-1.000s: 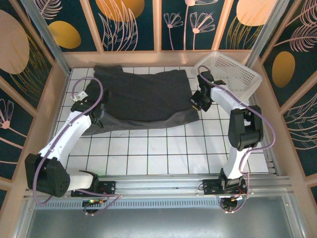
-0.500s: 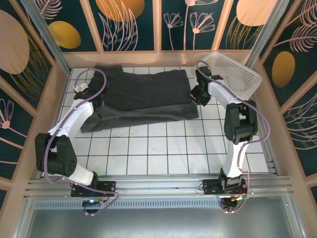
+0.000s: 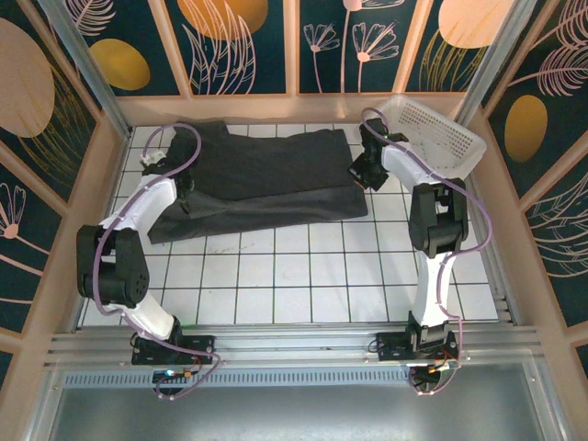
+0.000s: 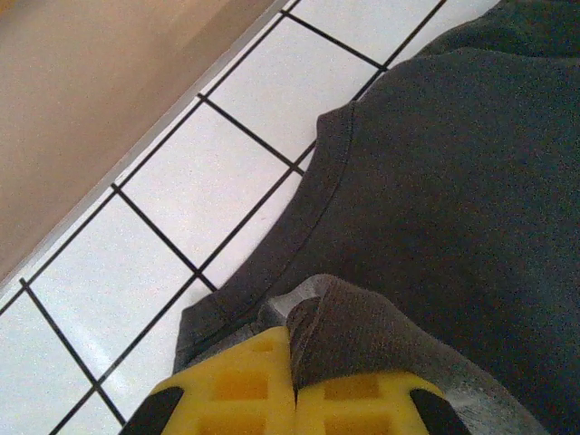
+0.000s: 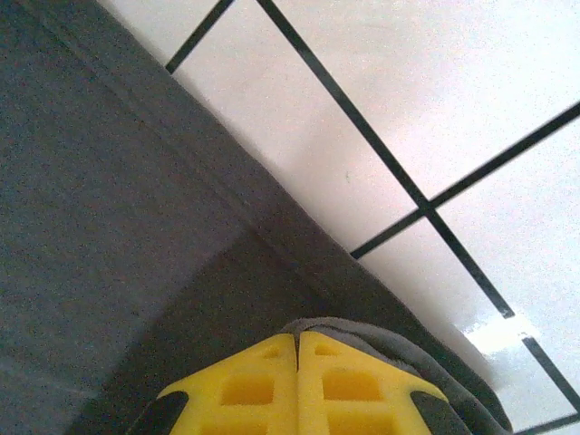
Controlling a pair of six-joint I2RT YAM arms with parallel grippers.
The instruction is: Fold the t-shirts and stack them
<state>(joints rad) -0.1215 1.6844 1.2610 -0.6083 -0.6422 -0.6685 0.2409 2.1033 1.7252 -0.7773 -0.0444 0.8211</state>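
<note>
The dark cloth (image 3: 198,173) (image 4: 358,249) beside the collar seam is below and the fold is still raised, so the left gripper should next go down onto that spot and let go of the fold.
One dark charcoal t-shirt (image 3: 276,175) lies across the back of the white tiled table, its near part doubled over toward the back. At the shirt's left end, my left gripper (image 3: 180,189) is shut on a raised fold of cloth. In the left wrist view the yellow fingers (image 4: 245,390) pinch that fold beside the t-shirt's (image 4: 453,181) collar seam. My right gripper (image 3: 361,173) is at the shirt's right edge. Its jaws are shut in the right wrist view, with a grey hem of the t-shirt (image 5: 109,227) caught at the gripper's (image 5: 297,349) tips.
A white mesh basket (image 3: 441,138) stands tilted in the back right corner, just beyond the right arm. Peach walls (image 3: 101,184) close in the table on the left, back and right. A metal rail (image 3: 294,344) runs along the near edge.
Both grippers have carried the shirt's near edge toward the back, laying it over the rest. Both arms now stretch further back, and the shirt looks narrower front to back.
</note>
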